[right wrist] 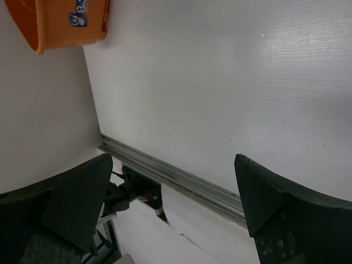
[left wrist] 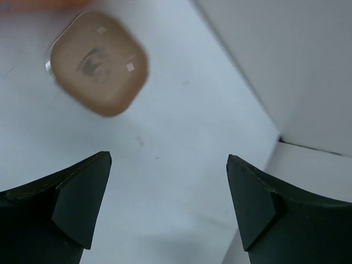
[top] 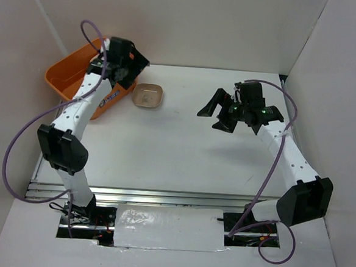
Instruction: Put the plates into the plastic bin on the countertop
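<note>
I need to lower my open left gripper next, with its fingers on both sides of the plate's near corner (top: pixel 135 102) (left wrist: pixel 54 65) on the bin's side. The brown plate is below, still outside the orange bin.
One brown plate (top: pixel 149 96) lies on the white countertop (top: pixel 183 152), just right of the orange plastic bin (top: pixel 65 75) at the back left. It also shows in the left wrist view (left wrist: pixel 99 63), blurred, with a small picture in its centre. My left gripper (top: pixel 134 62) is open and empty, raised above the bin's right end, close to the plate. My right gripper (top: pixel 219 115) is open and empty, held above the countertop's right half. The bin's labelled side shows in the right wrist view (right wrist: pixel 60 22). The bin's inside is mostly hidden by the left arm; no other plates show.
White walls enclose the countertop at the back, left and right (top: pixel 335 71). The metal rail (top: pixel 167 197) runs along the front edge and also shows in the right wrist view (right wrist: pixel 181 179). Both arm bases and cables sit below the rail.
</note>
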You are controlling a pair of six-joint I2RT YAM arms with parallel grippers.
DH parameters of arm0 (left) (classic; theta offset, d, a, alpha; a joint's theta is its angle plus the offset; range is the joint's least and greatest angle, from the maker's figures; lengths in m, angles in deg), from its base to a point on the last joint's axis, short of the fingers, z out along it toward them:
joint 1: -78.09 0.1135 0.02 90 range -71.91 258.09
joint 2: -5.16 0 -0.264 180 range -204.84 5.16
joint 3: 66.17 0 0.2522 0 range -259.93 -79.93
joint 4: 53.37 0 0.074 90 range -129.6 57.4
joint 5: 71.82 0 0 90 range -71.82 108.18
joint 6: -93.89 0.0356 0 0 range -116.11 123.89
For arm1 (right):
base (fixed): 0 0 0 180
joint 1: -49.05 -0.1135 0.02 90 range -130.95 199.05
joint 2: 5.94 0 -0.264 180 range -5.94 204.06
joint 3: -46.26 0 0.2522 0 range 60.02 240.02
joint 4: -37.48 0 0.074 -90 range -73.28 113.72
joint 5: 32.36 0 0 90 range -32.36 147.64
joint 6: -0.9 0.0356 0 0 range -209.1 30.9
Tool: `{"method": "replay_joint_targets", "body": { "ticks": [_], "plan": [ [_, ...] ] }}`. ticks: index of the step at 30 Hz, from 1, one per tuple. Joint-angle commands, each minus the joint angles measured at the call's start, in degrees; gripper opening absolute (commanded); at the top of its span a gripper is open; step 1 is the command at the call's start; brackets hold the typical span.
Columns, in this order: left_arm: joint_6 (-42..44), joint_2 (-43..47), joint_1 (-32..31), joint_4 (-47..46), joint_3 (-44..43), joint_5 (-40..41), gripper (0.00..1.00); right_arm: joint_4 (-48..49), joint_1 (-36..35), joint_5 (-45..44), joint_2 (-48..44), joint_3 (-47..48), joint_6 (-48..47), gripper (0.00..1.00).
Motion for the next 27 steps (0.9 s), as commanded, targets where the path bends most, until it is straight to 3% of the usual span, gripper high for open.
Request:
{"method": "replay_joint_targets", "body": {
  "ticks": [1, 7, 15, 27],
  "plan": [
    [-10.7, -4.6, -2.5, 5.0, 3.5, 9.1, 0.99, 4.6, 1.1, 2.1, -4.6, 1.0, 1.6, 1.0],
    [-19.5, -19.2, -3.3, 12.9, -8.0, 12.3, 0.99, 3.9, 5.2, 5.9, -11.2, -4.8, 1.5, 1.0],
    [-25.1, -30.1, -2.4, 18.6, -16.7, 13.3, 0.99, 2.3, 7.4, 8.0, -16.3, -8.3, 0.1, 1.0],
    [-26.0, -32.8, -2.3, 18.0, -11.7, 14.0, 0.98, 3.9, 7.0, 11.9, -12.7, -7.1, 0.8, 1.0]
  ]
}}
